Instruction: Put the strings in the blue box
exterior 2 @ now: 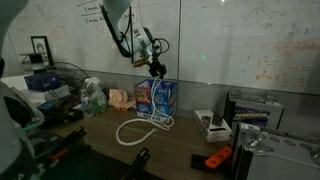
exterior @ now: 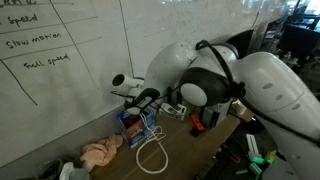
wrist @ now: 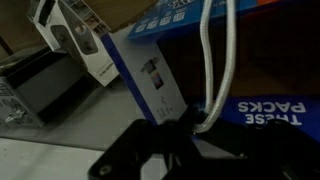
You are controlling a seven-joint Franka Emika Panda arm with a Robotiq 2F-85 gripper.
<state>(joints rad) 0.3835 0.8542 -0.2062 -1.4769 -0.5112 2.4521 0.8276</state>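
My gripper moves straight down to the box's dark opening next and releases the string, since the string's held end still hovers above the blue box.
A blue box stands open on the table by the whiteboard; it also shows in an exterior view and fills the wrist view. A white string runs from my gripper over the box front and loops on the table. In the wrist view the string hangs from the dark jaws across the box. My gripper hovers just above the box top, shut on the string.
A crumpled peach cloth lies beside the box. A white box and a dark case stand farther along the table. An orange tool lies near the front edge. Cables clutter the table end.
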